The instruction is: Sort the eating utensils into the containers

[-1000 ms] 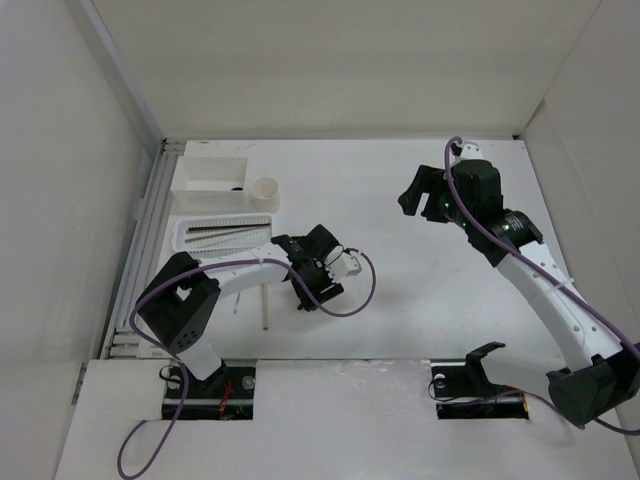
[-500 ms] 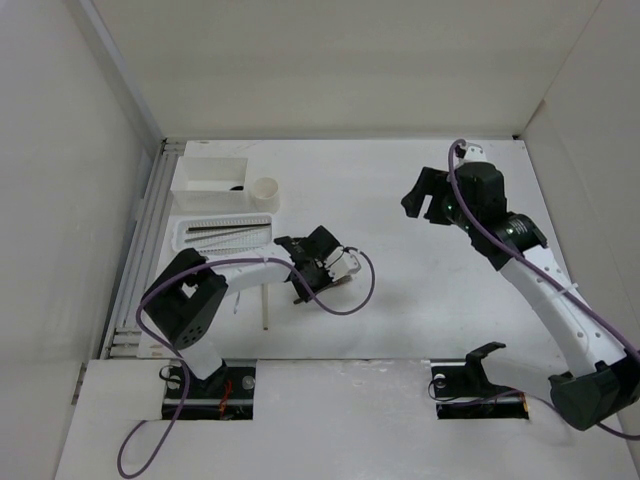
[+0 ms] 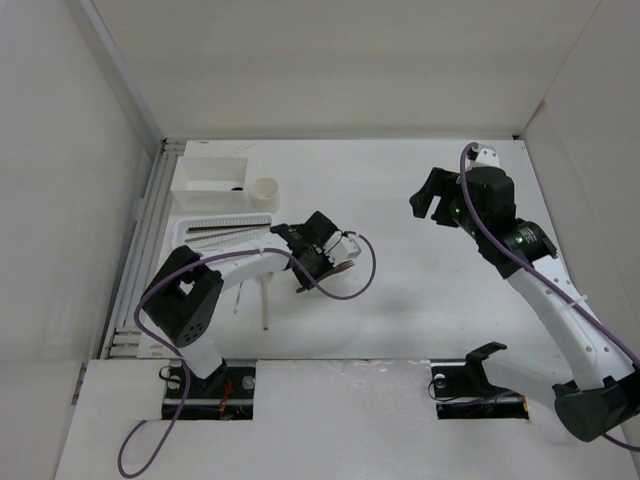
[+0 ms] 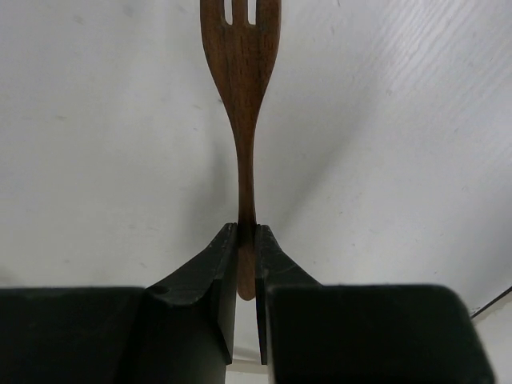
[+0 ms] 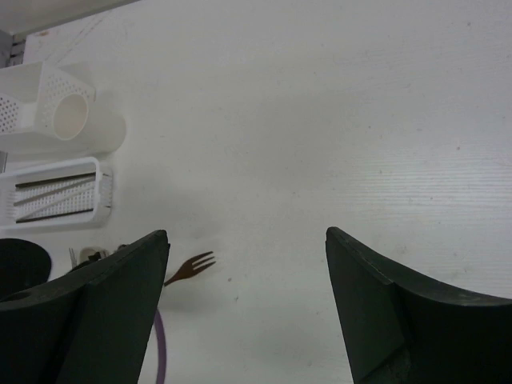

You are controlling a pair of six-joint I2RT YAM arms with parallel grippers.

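Next, the left gripper lifts the fork (image 3: 340, 268) over the cup's opening, lowers and releases. Outward of it, to its left in the top view, stands the empty round cup (image 3: 265, 189).
My left gripper (image 4: 246, 232) is shut on the handle end of the brown wooden fork (image 4: 240, 72), whose tines point away over the table. From above, this gripper (image 3: 322, 262) sits mid-table with the fork (image 3: 340, 268) sticking out to its right. The same fork (image 5: 192, 266) shows in the right wrist view. My right gripper (image 3: 432, 200) hangs open and holds nothing at the far right. At the far left stand the white box (image 3: 210, 160), the round cup (image 3: 265, 191) and the ribbed tray (image 3: 181, 236) holding chopsticks (image 3: 225, 232). A pale wooden spoon (image 3: 266, 300) lies on the table.
A dark piece (image 3: 237, 187) lies inside the box. A thin small piece (image 3: 238, 298) rests left of the spoon. White walls close the table on the left, back and right. A purple cable (image 3: 362, 280) loops beside the left wrist.
My left gripper has closed on the fork's handle and moved it slightly away from the near edge. The right arm has drifted a little to the right, still open.
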